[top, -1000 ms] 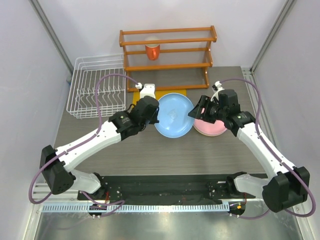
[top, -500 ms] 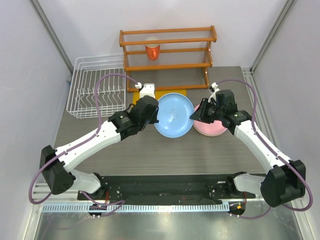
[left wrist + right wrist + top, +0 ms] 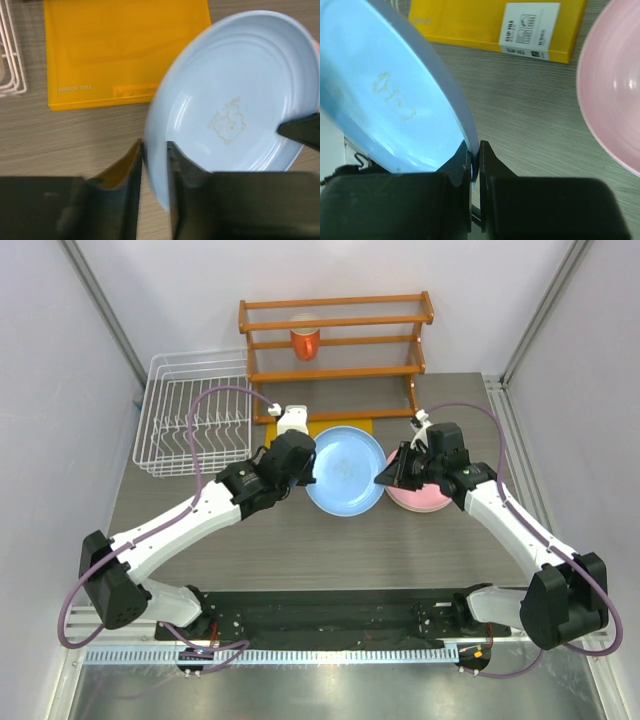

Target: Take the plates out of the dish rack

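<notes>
Next, my right gripper should carry the light blue plate over the pink plate (image 3: 428,498), lower down and release the light blue plate's near rim, since the pink plate lies flat and empty.
The light blue plate (image 3: 345,470) hangs tilted over the table's middle, between both grippers. My right gripper (image 3: 385,478) is shut on its right rim, and the right wrist view shows the thin edge of the plate (image 3: 380,100) pinched at the gripper (image 3: 475,155). My left gripper (image 3: 312,462) is at the left rim. In the left wrist view its jaws (image 3: 154,160) stand slightly apart around the edge of the plate (image 3: 235,95). A pink plate (image 3: 428,498) lies flat on the table under the right arm, also in the right wrist view (image 3: 615,95). The white dish rack (image 3: 195,425) stands at the back left.
An orange wooden shelf rack (image 3: 335,340) holding an orange cup (image 3: 305,342) lines the back edge. A flat yellow box (image 3: 125,45) lies on the table behind the blue plate. White rack wires (image 3: 10,60) show at the left edge of the left wrist view.
My right gripper moved left to the blue plate's right rim and closed on it. My left gripper's jaws loosened from a tight grip on the left rim.
</notes>
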You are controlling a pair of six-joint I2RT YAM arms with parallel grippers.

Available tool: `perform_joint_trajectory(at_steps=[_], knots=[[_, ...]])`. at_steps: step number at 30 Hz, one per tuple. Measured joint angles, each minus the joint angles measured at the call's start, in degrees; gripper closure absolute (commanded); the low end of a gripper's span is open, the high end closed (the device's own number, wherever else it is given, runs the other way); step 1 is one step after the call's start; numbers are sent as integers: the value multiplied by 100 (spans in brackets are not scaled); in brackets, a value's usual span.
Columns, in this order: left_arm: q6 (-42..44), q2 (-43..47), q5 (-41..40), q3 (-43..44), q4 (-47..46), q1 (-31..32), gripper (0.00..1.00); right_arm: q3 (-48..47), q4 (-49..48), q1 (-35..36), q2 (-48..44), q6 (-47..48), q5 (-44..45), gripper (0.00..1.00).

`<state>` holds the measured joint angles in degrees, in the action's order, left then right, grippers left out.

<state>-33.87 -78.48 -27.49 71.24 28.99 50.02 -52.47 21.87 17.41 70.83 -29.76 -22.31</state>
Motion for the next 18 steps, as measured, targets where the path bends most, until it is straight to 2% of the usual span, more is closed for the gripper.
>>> perform_joint_trajectory(at_steps=[1, 2, 6, 9, 14, 15, 18], knots=[[-31, 0, -42, 0, 4, 7, 49, -2, 9, 2, -9, -4, 55, 99], [-13, 0, -81, 0, 2, 13, 33, -2, 44, 9, -22, -13, 201, 99], [7, 26, -260, -15, 7, 63, 17, -26, 245, -179, -20, -20, 675, 99], [33, 111, -455, -101, 31, 83, 15, -72, 398, -575, 9, -17, 807, 99], [74, 398, -935, -400, 168, 87, 12, -111, 601, -1681, 173, 15, 907, 99], [79, 487, -1038, -496, 192, 87, 1, -111, 651, -1875, 223, 33, 933, 99], [85, 782, -1266, -800, 254, 87, 1, -111, 737, -2337, 382, 101, 988, 99]])
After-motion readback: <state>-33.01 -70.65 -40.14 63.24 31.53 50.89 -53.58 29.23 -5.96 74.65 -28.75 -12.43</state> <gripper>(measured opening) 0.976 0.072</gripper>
